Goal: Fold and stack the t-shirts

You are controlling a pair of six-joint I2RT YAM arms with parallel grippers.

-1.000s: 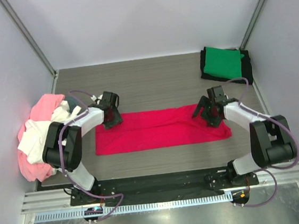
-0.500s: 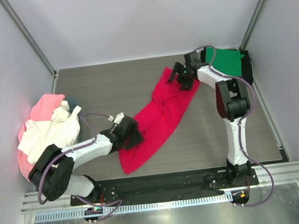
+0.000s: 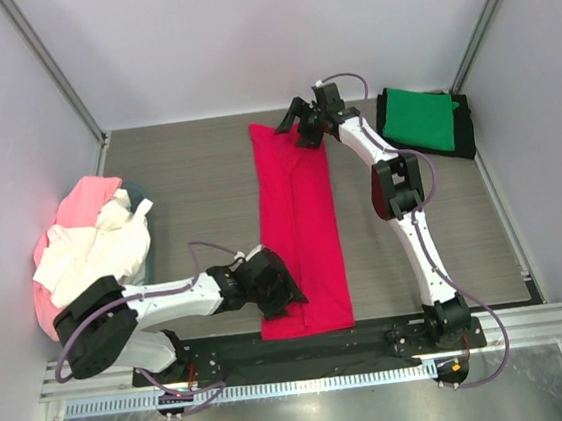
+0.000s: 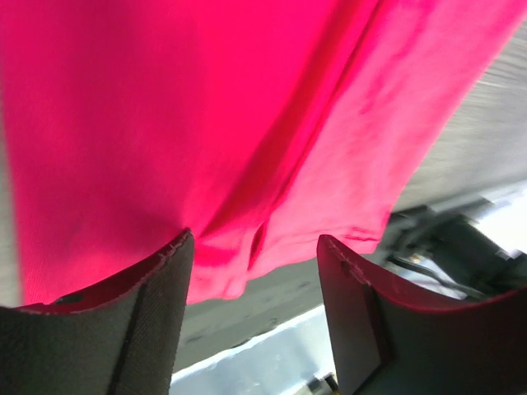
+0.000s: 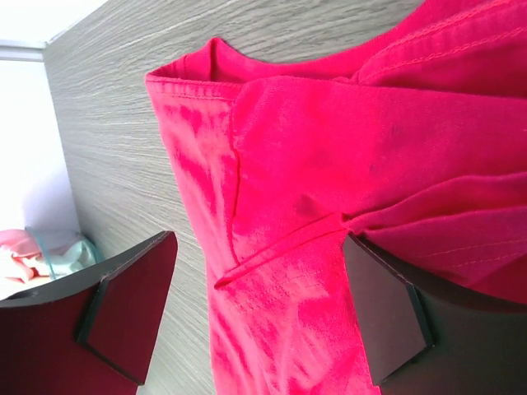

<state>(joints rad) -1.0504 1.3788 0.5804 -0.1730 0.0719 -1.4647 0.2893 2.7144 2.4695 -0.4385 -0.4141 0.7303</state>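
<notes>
My right gripper brings its fingers back toward the base onto the t-shirt hem's free corner [image 3: 349, 321] next, since my left gripper covers the other side.
The crimson t-shirt [image 3: 303, 228] lies flat as a long folded strip running from the table's near edge to the far side. My left gripper [image 3: 285, 290] is open at its near end; in the left wrist view [image 4: 254, 239] the cloth's hem [image 4: 206, 123] sits between the spread fingers. My right gripper [image 3: 300, 133] is open at the far end, over the collar end [image 5: 329, 164], with the jaws wide apart [image 5: 257, 239]. A folded green t-shirt [image 3: 422, 118] lies on a black one [image 3: 466, 129] at the back right.
A loose pile at the left edge holds light pink [image 3: 81, 201] and white [image 3: 94, 252] t-shirts, in a greyish-teal [image 3: 140, 195] basket. The metal rail [image 3: 309, 378] runs along the near edge. Grey walls close in the table on three sides.
The crimson t-shirt has swung from lying crosswise to lying front to back. My left gripper moved to the near edge, my right gripper to the far side.
</notes>
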